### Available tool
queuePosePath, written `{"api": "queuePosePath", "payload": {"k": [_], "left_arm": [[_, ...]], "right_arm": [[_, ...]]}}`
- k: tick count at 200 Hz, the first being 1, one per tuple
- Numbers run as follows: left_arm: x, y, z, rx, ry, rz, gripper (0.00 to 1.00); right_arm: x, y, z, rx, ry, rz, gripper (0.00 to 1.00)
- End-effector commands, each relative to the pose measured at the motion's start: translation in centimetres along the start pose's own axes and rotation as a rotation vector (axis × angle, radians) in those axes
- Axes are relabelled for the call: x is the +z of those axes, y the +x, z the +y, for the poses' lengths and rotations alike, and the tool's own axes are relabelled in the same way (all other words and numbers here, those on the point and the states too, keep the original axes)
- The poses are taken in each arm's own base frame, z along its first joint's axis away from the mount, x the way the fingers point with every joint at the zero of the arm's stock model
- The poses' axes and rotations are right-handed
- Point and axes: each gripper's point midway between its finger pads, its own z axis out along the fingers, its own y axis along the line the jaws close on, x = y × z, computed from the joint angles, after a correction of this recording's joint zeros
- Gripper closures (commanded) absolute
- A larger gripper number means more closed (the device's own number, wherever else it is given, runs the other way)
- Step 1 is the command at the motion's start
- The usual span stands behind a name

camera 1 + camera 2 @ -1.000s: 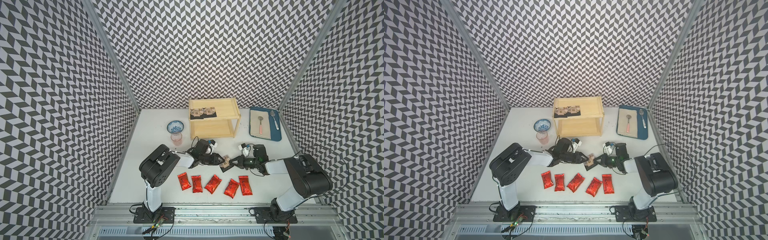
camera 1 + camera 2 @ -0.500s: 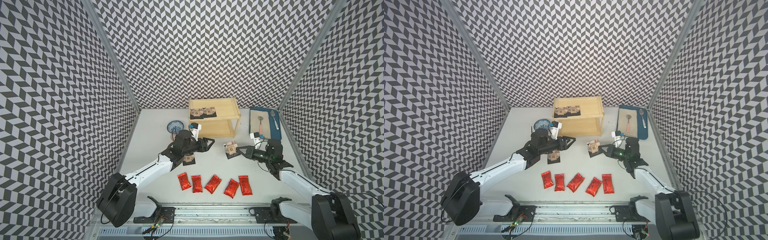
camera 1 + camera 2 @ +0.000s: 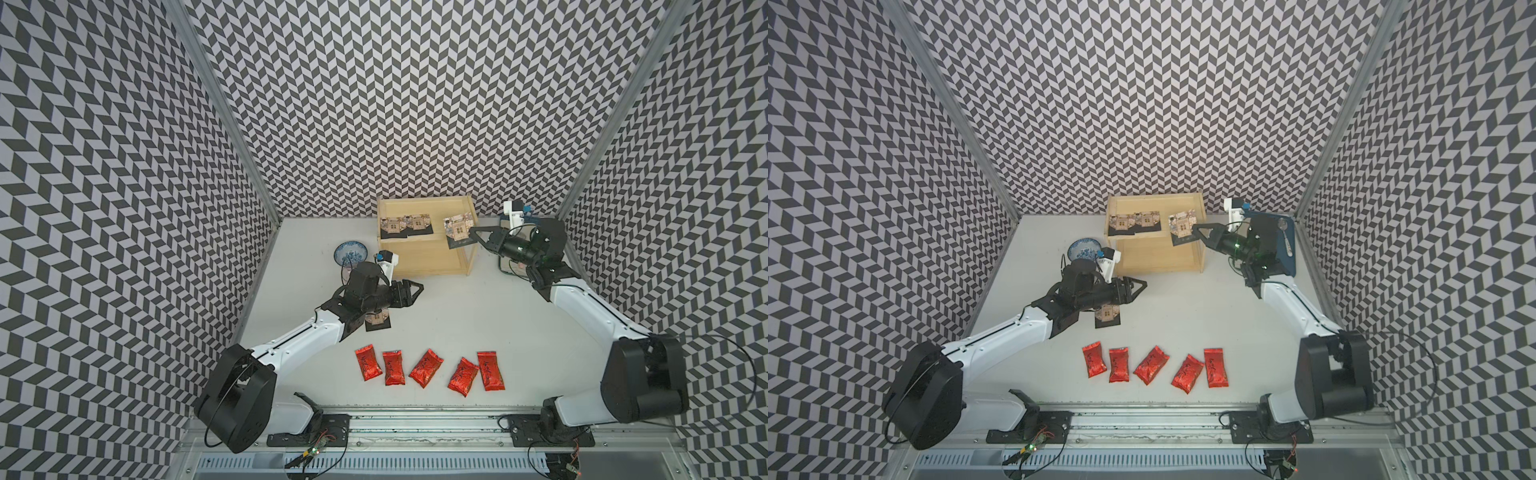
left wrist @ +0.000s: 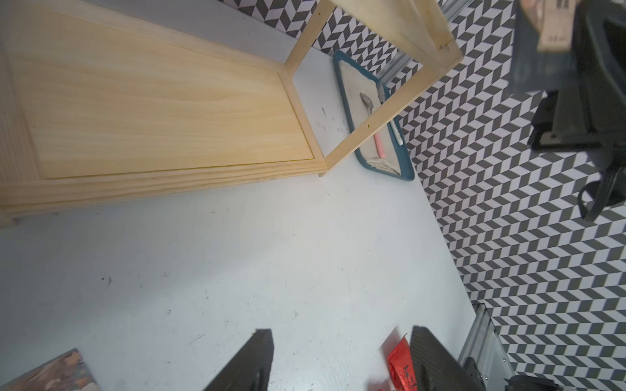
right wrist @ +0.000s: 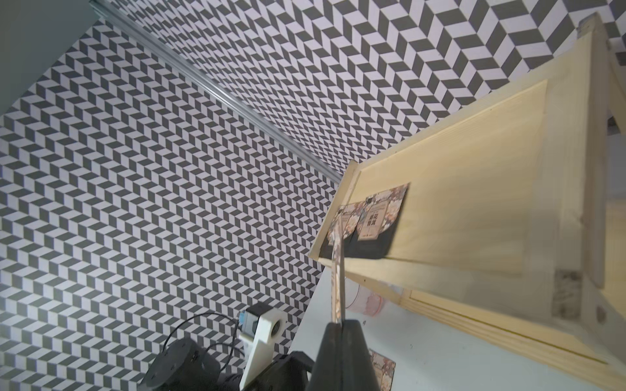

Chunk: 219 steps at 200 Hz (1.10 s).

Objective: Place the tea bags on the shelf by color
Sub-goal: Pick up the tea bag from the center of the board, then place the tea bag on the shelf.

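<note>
This matching black bag goes outward and down with my right gripper to the bare board beside the black bags, outward of and below it, for release next.
The pale wood shelf (image 3: 428, 266) stands at the back, with two black tea bags (image 3: 405, 225) lying at the left of its top board. My right gripper (image 3: 473, 230) is shut on a third black tea bag (image 3: 457, 227), held over the right end of that top board; in the right wrist view this bag (image 5: 338, 270) shows edge-on. My left gripper (image 3: 417, 289) hovers open and holds nothing, in front of the shelf. Another black tea bag (image 3: 378, 320) lies on the table under the left arm. Several red tea bags (image 3: 426, 368) lie in a row near the front.
A blue patterned bowl (image 3: 352, 253) sits left of the shelf, close behind the left wrist. The blue tray (image 3: 1287, 245) with spoons lies at the back right, partly covered by the right arm. A pink cup (image 5: 366, 298) shows past the shelf's lower board.
My right gripper has carried its black tea bag from the middle of the table up and back to the shelf's right end. The left jaws have spread wider.
</note>
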Motion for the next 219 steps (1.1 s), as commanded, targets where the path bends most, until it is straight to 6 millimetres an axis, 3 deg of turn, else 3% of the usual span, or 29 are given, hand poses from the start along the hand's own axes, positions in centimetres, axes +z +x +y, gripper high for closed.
{"api": "queuePosePath", "payload": {"k": [1,47,101,219], "left_arm": [[0.0,-0.4,0.4,0.020,-0.007,0.000,0.26],[0.6,0.1,1.1,-0.001,-0.001,0.030,0.26],[0.2,-0.1,1.3,-0.011,0.008,0.024,0.26],[0.2,0.2,1.8,-0.030,0.021,0.031,0.27]], "right_arm": [[1.6,-2.2,0.2,-0.009,-0.023,-0.031,1.00],[4.3,-3.6,-0.5,0.020,-0.018,-0.004,1.00],[7.0,-3.1,-1.3,0.021,0.019,0.032,1.00],[8.2,-3.1,-3.3,0.001,0.097,0.020,0.96]]}}
